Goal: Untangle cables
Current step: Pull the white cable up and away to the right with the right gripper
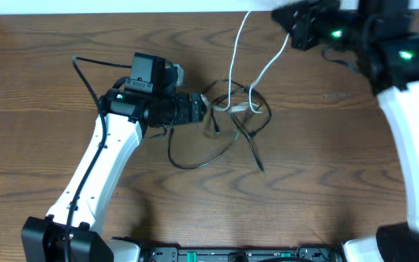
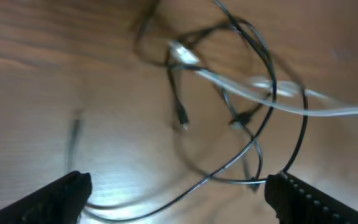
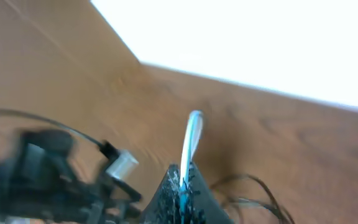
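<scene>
Next I will move my right gripper up, then to the right in the overhead view and down over empty table, because the white cable (image 1: 233, 58) still runs into black loops (image 2: 263, 68).
The black cable (image 1: 195, 159) and the white cable (image 1: 233, 58) lie knotted together mid-table around (image 1: 235, 109). My left gripper (image 1: 204, 109) is open at the left side of the knot; in its wrist view the black cable's loops (image 2: 263, 68) and the white cable (image 2: 316, 112) lie ahead, and a black strand crosses between the two fingers (image 2: 179, 199). My right gripper (image 1: 291, 30) is at the far edge, shut on the white cable (image 3: 191, 134), which rises from the pinched fingers (image 3: 182, 180) and runs taut down to the knot.
The left arm's own thicker black wire (image 1: 86, 73) loops at the left of the table. The white far edge (image 1: 122, 6) of the table is close behind the right gripper. The left arm's camera block (image 3: 48, 168) shows in the right wrist view.
</scene>
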Tool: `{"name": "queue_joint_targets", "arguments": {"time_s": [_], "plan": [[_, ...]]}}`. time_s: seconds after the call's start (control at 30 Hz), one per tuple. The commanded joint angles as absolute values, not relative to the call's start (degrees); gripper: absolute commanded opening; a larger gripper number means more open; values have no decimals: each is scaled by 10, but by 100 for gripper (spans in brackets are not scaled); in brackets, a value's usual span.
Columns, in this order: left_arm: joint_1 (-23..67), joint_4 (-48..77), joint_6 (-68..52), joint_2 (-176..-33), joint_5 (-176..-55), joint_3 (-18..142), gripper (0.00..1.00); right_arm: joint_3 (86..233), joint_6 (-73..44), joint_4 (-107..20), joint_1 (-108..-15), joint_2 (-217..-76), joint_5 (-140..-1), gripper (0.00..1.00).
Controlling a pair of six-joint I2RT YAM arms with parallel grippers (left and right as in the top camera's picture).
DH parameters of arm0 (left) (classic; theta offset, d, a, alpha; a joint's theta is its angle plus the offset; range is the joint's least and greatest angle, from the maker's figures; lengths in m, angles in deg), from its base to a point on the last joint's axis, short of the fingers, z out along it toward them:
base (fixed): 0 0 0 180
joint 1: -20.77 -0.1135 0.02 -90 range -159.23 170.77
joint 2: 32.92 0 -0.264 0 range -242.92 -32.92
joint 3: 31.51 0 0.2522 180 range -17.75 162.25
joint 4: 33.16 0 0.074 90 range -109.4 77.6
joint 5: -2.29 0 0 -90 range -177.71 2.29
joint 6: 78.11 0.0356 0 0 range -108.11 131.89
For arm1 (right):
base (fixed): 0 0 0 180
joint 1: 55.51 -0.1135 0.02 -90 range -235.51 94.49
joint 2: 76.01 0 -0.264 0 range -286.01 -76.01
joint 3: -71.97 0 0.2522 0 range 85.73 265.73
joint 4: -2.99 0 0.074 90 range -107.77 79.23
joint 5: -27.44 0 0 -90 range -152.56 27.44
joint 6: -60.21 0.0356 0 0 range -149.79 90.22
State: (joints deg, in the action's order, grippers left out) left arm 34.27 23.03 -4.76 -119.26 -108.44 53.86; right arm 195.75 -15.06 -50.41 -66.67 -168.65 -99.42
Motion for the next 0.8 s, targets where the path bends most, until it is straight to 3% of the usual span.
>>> {"name": "queue_joint_targets", "arguments": {"time_s": [0.0,0.47,0.77], "plan": [[340,209,-101,-1186,-1024,547,96,2000,-80,-488,-663,-1672,-954,1],[340,193,-96,-1187,-1024,547,97,2097,-83,-481,-625,-1673,-758,1],[340,188,-95,-1187,-1024,547,97,2097,-153,-537,-506,-1753,-784,1]]}}
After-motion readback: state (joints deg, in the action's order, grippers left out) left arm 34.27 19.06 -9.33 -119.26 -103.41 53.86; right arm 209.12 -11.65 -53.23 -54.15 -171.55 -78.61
